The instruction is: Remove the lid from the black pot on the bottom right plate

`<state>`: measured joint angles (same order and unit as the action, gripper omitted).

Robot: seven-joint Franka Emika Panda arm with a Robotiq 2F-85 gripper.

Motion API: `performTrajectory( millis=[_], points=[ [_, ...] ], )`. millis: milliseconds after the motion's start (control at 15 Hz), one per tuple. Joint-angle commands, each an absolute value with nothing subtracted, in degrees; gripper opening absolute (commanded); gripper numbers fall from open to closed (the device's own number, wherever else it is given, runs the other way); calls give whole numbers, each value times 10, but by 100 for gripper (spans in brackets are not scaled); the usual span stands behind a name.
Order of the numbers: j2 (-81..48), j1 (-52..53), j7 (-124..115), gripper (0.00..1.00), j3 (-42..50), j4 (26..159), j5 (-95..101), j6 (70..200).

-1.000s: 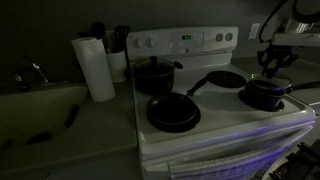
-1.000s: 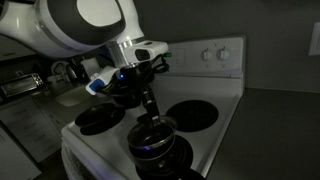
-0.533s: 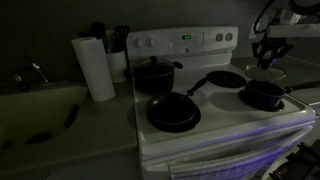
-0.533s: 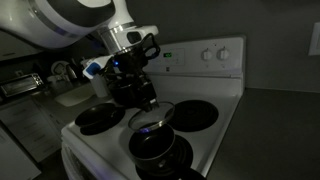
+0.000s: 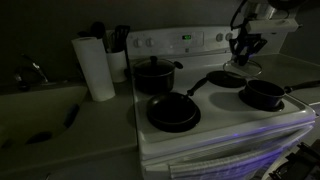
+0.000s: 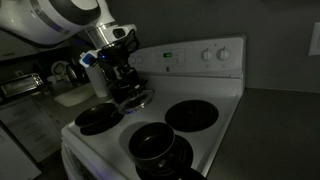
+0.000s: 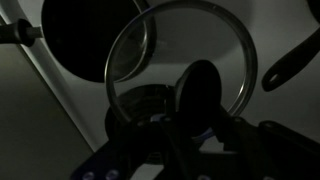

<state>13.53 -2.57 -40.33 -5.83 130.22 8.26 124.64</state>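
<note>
The gripper should go toward the pan and down next, to let go of the dark knob on the clear white stovetop between frying pan and saucepan.
My gripper [image 5: 245,50] is shut on the knob of the small glass lid [image 5: 243,66] and holds it in the air above the back right part of the white stove [image 5: 225,125]. The small black saucepan [image 5: 263,95] stands uncovered on the front right burner, which it mostly hides; its long handle points right. In an exterior view the gripper [image 6: 125,82] holds the lid [image 6: 134,99] up and behind the open saucepan [image 6: 153,145]. In the wrist view the lid's metal rim [image 7: 215,20] and dark knob [image 7: 200,88] sit just above my gripper [image 7: 195,122].
A taller black pot [image 5: 153,75] stands at the back left and a wide frying pan [image 5: 173,112] at the front left. The back right burner [image 6: 192,114] is bare. A paper towel roll [image 5: 95,68] and a sink counter [image 5: 45,125] lie beside the stove.
The gripper has lifted the lid off the saucepan and carried it up and toward the back of the stove. The saucepan has stayed on its burner, now open.
</note>
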Motion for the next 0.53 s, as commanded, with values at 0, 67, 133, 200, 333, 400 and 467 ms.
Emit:
performTrajectory(
  millis=[0, 67, 133, 200, 333, 400, 467],
  points=[
    [86, 1, -365, 12, -66, 1263, 63, 1257],
    [78, 9, -362, 12, -67, 1264, 58, 1265],
    [72, 15, -356, 12, -67, 1266, 50, 1273],
    [67, 22, -354, 12, -68, 1272, 41, 1282],
    [60, 31, -346, 12, -69, 1281, 22, 1296],
    [57, 34, -345, 12, -69, 1288, 15, 1310],
    [54, 38, -343, 12, -69, 1295, 4, 1325]
  ],
)
